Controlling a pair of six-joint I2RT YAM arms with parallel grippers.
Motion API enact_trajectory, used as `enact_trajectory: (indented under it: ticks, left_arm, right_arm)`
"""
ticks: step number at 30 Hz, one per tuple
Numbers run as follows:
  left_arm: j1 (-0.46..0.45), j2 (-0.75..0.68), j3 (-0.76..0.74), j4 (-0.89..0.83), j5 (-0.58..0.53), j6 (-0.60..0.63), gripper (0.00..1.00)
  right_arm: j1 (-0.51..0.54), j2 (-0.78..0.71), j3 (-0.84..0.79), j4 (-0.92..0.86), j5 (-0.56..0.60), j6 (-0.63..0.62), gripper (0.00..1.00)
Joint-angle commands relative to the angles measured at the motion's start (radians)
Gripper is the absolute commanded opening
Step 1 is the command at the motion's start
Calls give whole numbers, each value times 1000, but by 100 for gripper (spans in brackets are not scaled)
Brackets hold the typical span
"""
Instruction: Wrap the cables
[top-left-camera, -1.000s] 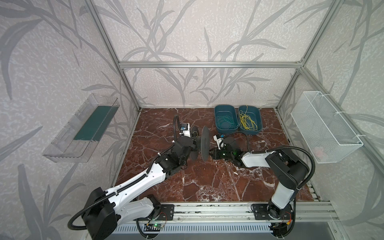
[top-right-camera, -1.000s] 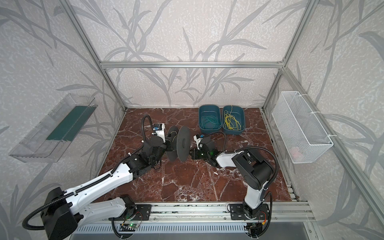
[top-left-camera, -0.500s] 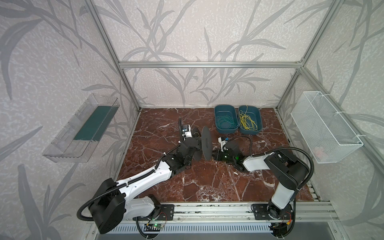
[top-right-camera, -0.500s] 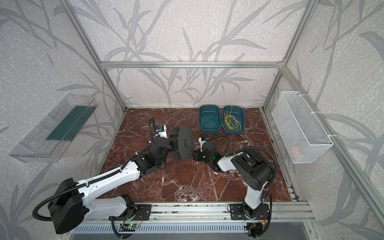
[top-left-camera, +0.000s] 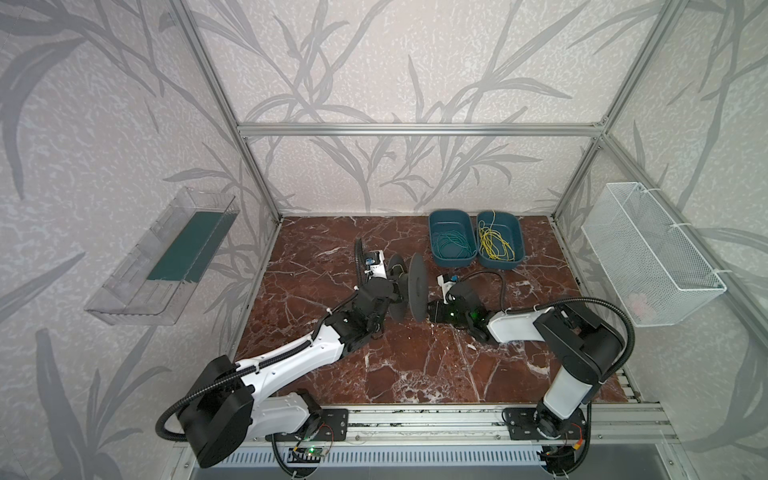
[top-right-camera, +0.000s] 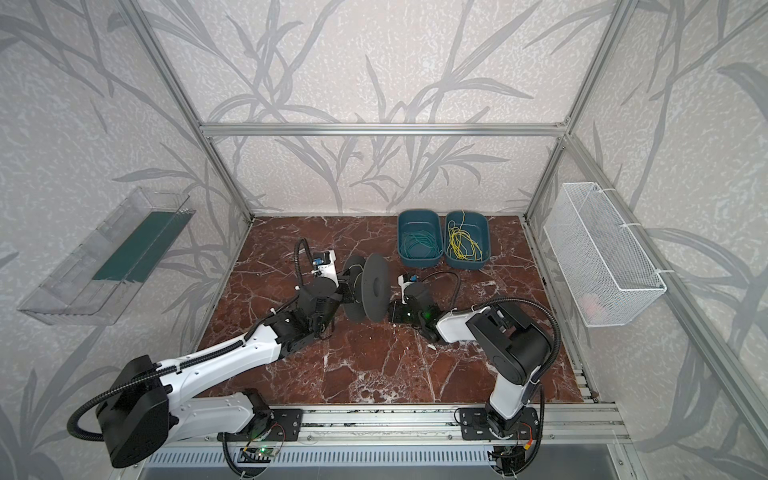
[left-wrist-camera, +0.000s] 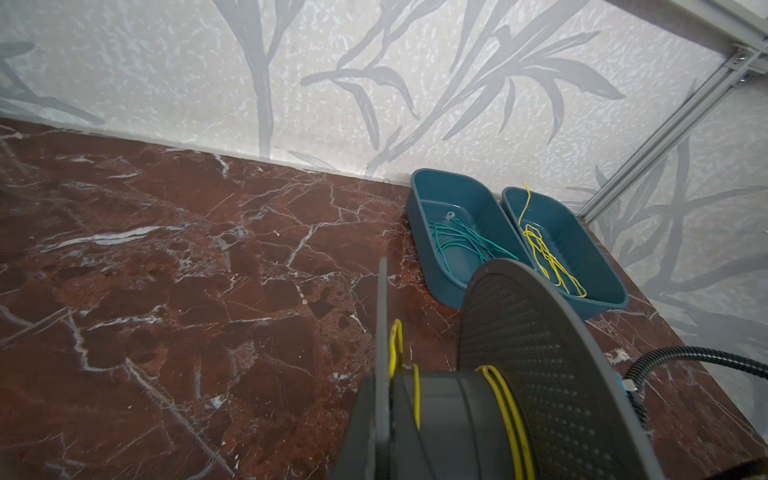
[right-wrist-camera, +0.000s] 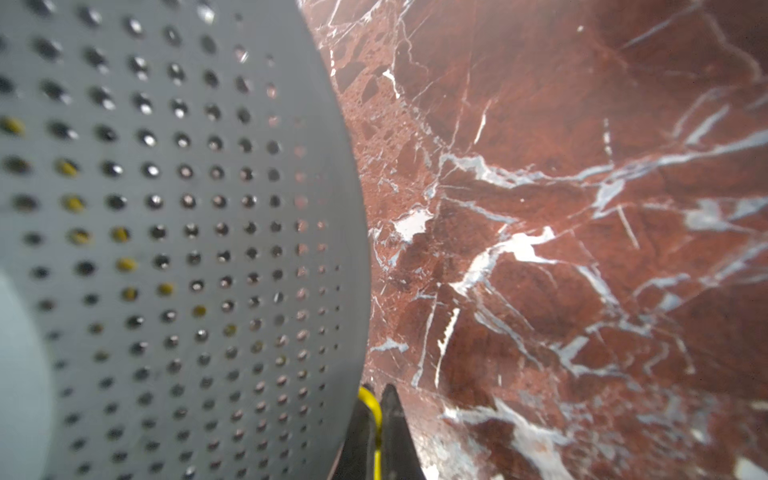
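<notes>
The strand goes back with my right gripper along the edge's outer side toward its near rim (top-left-camera: 419, 317) (right-wrist-camera: 323, 449) and comes free next, because yellow turns already lie on the hub.
A dark grey perforated spool (top-left-camera: 417, 286) (top-right-camera: 374, 286) stands on edge mid-floor between my two grippers. My left gripper (top-left-camera: 392, 286) (left-wrist-camera: 383, 386) is shut on the spool's thin left flange (left-wrist-camera: 382, 316). A few turns of yellow cable (left-wrist-camera: 505, 407) lie on the hub beside the right flange (left-wrist-camera: 536, 357). My right gripper (top-left-camera: 432, 309) (right-wrist-camera: 377, 392) sits low against the outer face of that flange (right-wrist-camera: 187, 208). It is shut on a strand of the yellow cable (right-wrist-camera: 368, 399). More loose yellow cables (top-left-camera: 494, 245) (left-wrist-camera: 548, 262) lie in a teal bin.
Two teal bins stand side by side at the back right, one (top-left-camera: 432, 232) with green wires (top-left-camera: 451, 247), the other (top-left-camera: 519, 245) with the yellow cables. A white mesh basket (top-left-camera: 648, 257) hangs on the right wall. A clear tray (top-left-camera: 158, 257) hangs on the left wall.
The left arm's shoulder and elbow have swung while its gripper stays on the spool, which has drifted slightly right. The right gripper remains shut on the cable beside the flange.
</notes>
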Motion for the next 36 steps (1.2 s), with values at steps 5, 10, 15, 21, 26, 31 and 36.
enact_trajectory:
  ticks: [5, 10, 15, 21, 26, 31, 36]
  left_arm:
    - [32, -109, -44, 212, 12, 52, 0]
    - [13, -131, -92, 121, 15, 96, 0]
    - [-13, -96, -75, 35, -4, 133, 0]
    - [-33, -36, -23, -36, -45, 153, 0]
    - [-34, -13, -52, -15, -52, 137, 0]
    - [-34, -6, -71, 14, -15, 130, 0]
    - [-32, -21, -54, -39, 18, 147, 0]
  right_arm:
    - [-20, 56, 13, -265, -110, -102, 1]
    - [-23, 104, 21, -308, -131, -105, 3]
    - [-25, 113, 14, -326, -181, -105, 10]
    - [-28, 84, -32, -312, -237, -78, 18]
    - [-32, 53, -44, -349, -218, -109, 17]
    - [-37, 12, -47, -375, -234, -128, 17]
    - [-45, -230, -43, -582, -152, -214, 18]
